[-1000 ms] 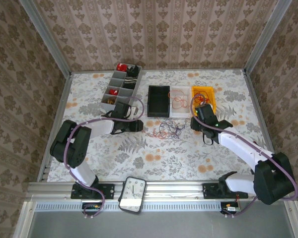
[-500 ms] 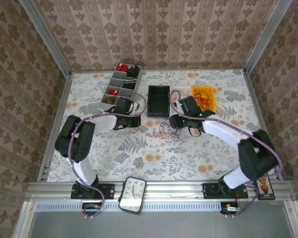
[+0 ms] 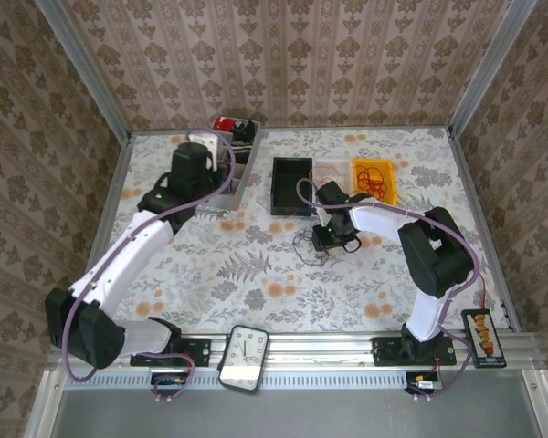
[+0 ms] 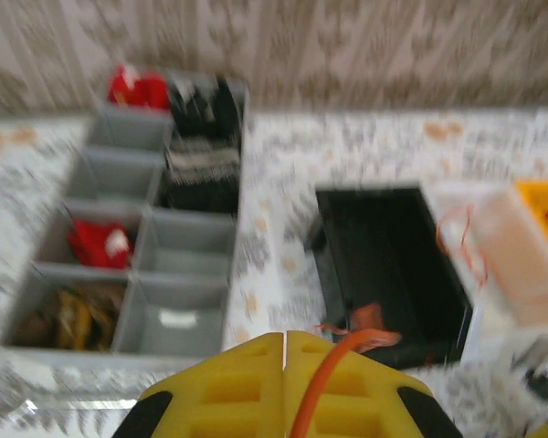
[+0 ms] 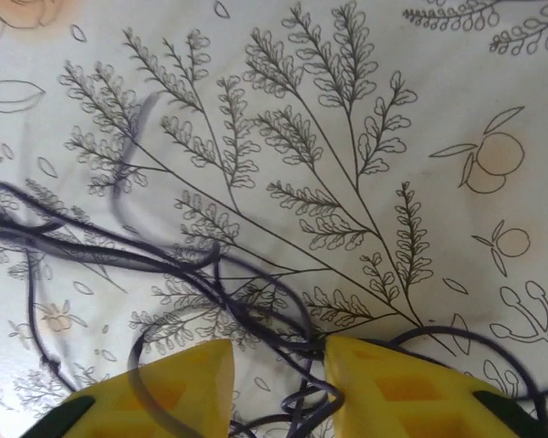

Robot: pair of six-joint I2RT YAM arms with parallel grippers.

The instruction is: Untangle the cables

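The clear box (image 3: 334,171) (image 4: 489,251) is beyond the black tray from my left gripper. I will next swing my left gripper past that tray, over the box, and let go of the orange cable.
A loose tangle of dark purple cables (image 3: 307,248) lies on the flowered table, just near the black tray. My right gripper (image 3: 327,239) is low over it. In the right wrist view its yellow fingers (image 5: 178,383) stand apart, with dark purple cable strands (image 5: 256,274) running through the gap; the right gripper (image 5: 279,354) is open. My left gripper (image 4: 284,336) is raised near the divided tray's near end (image 3: 210,203), jaws shut, with a thin orange cable (image 4: 333,365) rising from them across the right finger. More red and orange cables (image 3: 373,179) lie in the orange bin.
The grey divided tray (image 3: 244,170) (image 4: 187,242) stands at the back left. The black tray (image 3: 290,185) (image 4: 393,265), a clear box (image 3: 329,172) and the orange bin (image 3: 387,166) stand in a row behind the tangle. A clock (image 3: 244,358) sits at the near rail.
My left arm shut its jaws at the tangle, then lifted and swung back-left toward the divided tray. My right gripper moved left from the orange bin onto the tangle, and its jaws narrowed.
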